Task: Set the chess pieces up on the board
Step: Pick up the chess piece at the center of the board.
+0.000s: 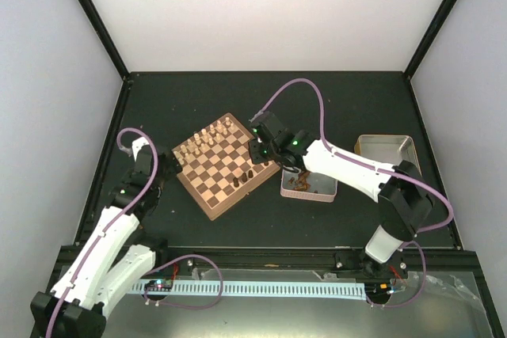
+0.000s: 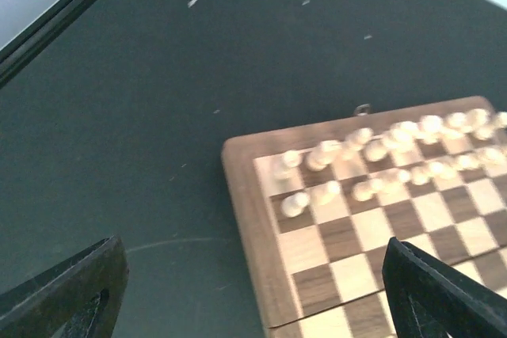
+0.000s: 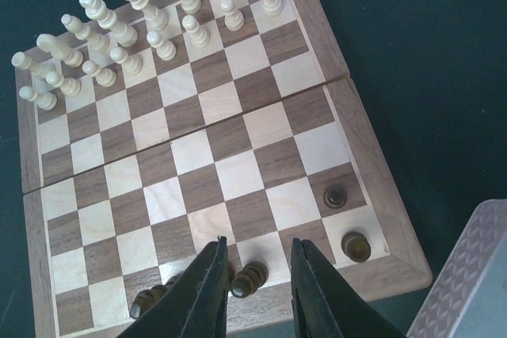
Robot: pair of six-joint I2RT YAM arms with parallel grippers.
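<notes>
The empty left gripper draws back and lowers next to close at the dark tabletop beside the board; that spot lies below it, nearer my base.
The board (image 1: 220, 165) lies tilted at the table's middle, cream pieces filling its far rows. Along its near right edge stand a few dark chess pieces (image 3: 356, 247), one more (image 3: 335, 195) a square inward. My right gripper (image 3: 257, 241) hangs open just over that edge, its jaws either side of a dark piece (image 3: 252, 278) without touching it; another dark piece (image 3: 146, 303) is partly hidden behind the left finger. In the top view the right gripper (image 1: 255, 162) is above the board's right corner. My left gripper (image 2: 253, 290) is wide open and empty beside the board's left corner (image 2: 245, 219).
A small tray (image 1: 310, 196) holding dark pieces sits right of the board, its corner (image 3: 467, 275) close to my right gripper. A silvery tin (image 1: 386, 153) stands at the far right. Black frame rails edge the dark table.
</notes>
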